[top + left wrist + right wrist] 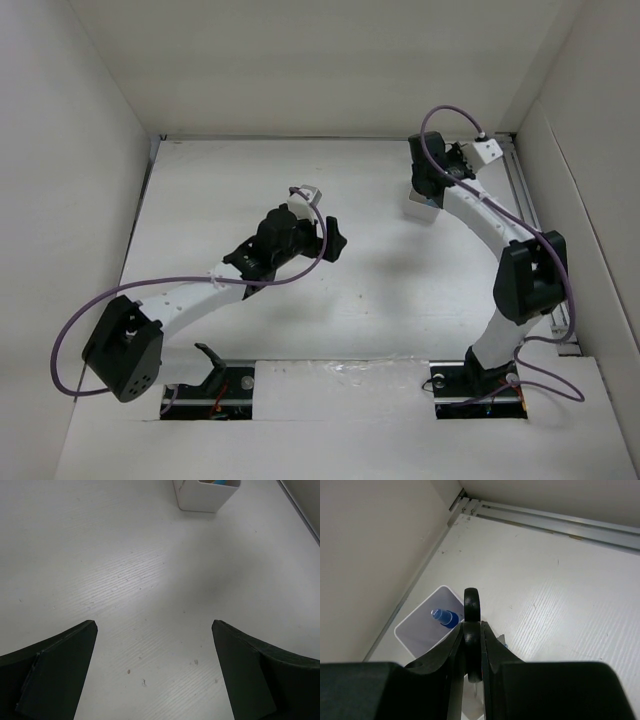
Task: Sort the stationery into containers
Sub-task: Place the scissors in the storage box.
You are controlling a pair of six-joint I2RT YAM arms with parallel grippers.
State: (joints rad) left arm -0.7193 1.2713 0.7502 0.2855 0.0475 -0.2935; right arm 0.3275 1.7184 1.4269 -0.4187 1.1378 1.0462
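Note:
The right gripper goes down and left in the top view next, as the scissors [472,602] hang above the container. It releases them into the container's end opposite the pen.
In the right wrist view my right gripper [472,632] is shut on the black-handled scissors [472,602], whose handle loop sticks up between the jaws. It hangs directly over a white square container [417,630] that holds a light-blue tool [445,616]. From above, the right gripper [433,185] covers that container [424,208] at the back right. My left gripper [335,240] is open and empty over bare table near the middle; in its wrist view [155,670] the same container [205,497] stands ahead. A light-blue tool and something yellow are partly in view inside the container.
White walls enclose the table on the left, back and right. A metal rail [545,522] runs along the back and right edges near the container. The right arm [525,270] arches along the right side.

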